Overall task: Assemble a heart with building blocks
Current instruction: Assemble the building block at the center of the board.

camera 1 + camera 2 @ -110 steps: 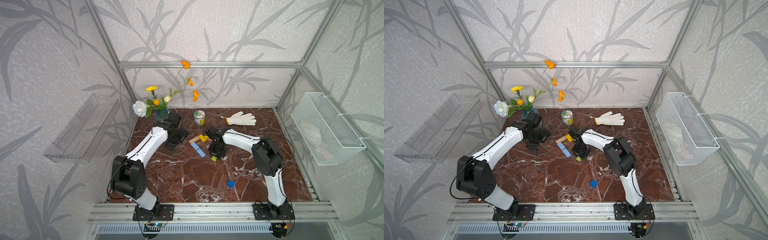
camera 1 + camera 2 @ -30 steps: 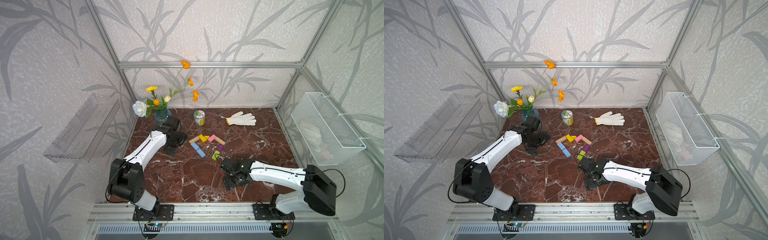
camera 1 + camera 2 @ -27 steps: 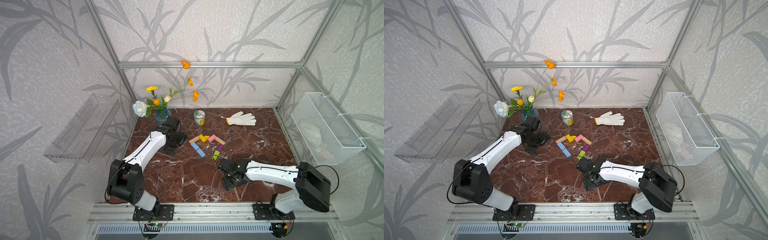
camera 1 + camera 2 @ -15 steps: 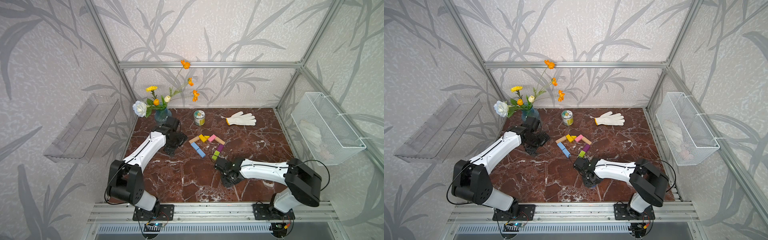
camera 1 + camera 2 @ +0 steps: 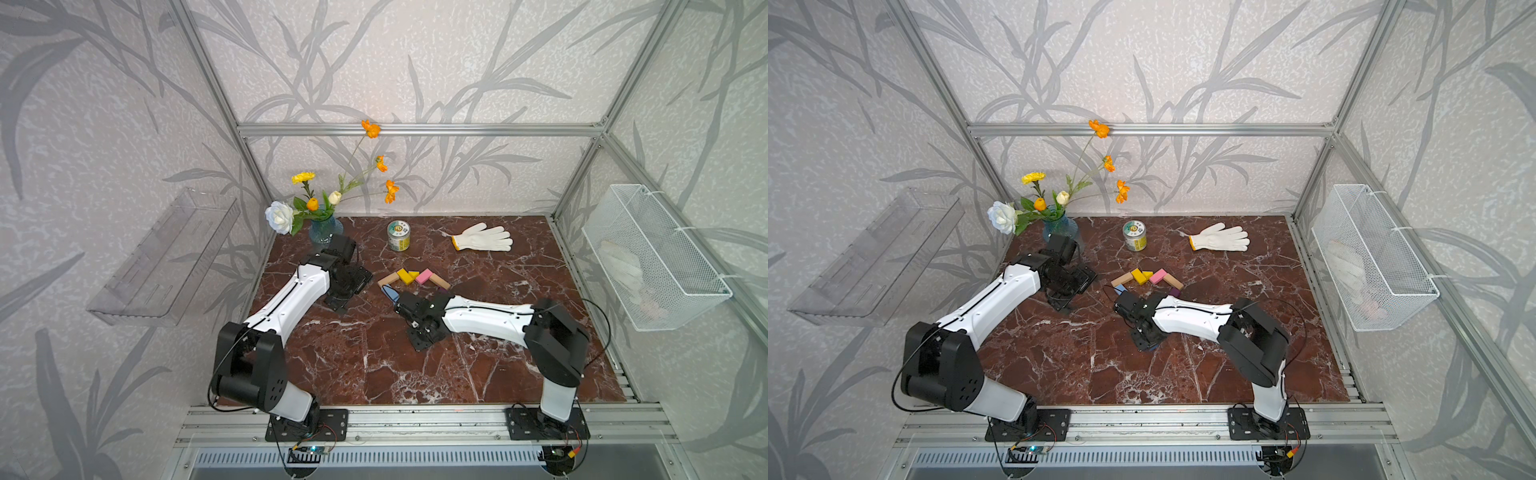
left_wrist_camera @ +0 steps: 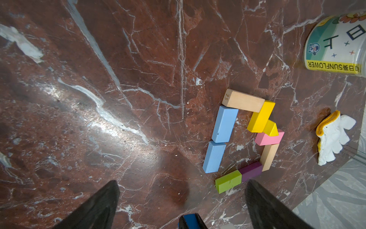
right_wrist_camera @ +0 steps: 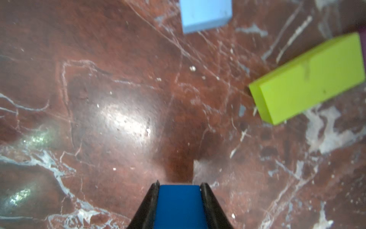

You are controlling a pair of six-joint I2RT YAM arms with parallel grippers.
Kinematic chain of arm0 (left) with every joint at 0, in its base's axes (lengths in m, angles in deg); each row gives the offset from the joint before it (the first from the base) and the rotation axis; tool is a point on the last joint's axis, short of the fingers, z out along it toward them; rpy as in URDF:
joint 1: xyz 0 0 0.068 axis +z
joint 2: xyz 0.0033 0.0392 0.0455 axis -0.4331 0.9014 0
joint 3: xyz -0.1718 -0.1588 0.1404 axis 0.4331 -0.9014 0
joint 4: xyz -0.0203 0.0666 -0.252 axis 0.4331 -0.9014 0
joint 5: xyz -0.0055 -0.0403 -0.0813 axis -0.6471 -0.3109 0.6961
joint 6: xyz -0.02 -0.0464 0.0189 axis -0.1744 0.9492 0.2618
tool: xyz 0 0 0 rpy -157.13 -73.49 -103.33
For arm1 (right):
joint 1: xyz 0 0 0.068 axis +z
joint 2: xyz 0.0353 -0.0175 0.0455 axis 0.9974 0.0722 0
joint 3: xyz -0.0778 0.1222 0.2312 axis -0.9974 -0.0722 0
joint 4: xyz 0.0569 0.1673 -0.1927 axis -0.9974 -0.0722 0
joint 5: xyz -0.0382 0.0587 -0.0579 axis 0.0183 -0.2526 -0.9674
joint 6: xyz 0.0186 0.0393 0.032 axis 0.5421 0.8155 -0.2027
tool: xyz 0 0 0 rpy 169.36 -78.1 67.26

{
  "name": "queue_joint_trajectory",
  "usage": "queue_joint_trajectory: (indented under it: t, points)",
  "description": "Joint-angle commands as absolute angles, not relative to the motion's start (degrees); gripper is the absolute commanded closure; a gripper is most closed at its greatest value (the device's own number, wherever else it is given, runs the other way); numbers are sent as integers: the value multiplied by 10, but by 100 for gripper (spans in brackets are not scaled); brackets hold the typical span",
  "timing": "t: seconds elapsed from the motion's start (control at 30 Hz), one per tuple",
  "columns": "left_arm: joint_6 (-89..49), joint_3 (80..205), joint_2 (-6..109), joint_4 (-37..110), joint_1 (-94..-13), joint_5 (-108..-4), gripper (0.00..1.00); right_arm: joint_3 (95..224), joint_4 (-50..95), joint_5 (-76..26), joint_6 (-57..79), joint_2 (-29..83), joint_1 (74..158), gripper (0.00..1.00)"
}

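My right gripper moves outward and down next into the gap in the outline between lime green [image 6: 228,181] and light blue to release the dark blue block.
The heart [image 6: 245,136] lies as an outline of building blocks: tan, two yellow, pink, tan, purple [image 6: 250,172], lime green [image 6: 228,181] and two light blue [image 6: 224,124]. A gap separates the lime green block [image 7: 309,79] from the nearer light blue one [image 7: 206,14]. My right gripper [image 7: 179,185] is shut on a dark blue block [image 7: 179,206] just above the table, in front of that gap. In both top views it [image 5: 419,338] [image 5: 1144,340] hangs over the heart's near end. My left gripper [image 6: 182,190] stands open and empty left of the heart [image 5: 409,278].
A round tin [image 5: 398,235], a white glove [image 5: 482,237] and a vase of flowers [image 5: 322,228] stand along the back of the marble table [image 5: 374,365]. A wire basket [image 5: 652,257] hangs on the right wall, a clear shelf [image 5: 166,257] on the left.
My right gripper has shut on the dark blue block and carried it left and back, from the table's front right towards the heart. The left arm has barely moved.
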State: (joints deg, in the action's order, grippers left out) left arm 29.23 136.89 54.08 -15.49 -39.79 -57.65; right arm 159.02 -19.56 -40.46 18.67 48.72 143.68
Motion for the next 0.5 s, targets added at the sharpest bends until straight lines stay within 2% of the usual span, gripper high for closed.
queue_joint_trajectory:
  t: [0.0, 0.47]
  points:
    - [293, 1358, 518, -158, -390, -585, 1, 1642, -236, -417, 122, 524, 1440, 73]
    - [296, 1350, 521, -144, -372, -570, 1, 1757, -275, -409, 74, 605, 1380, 74]
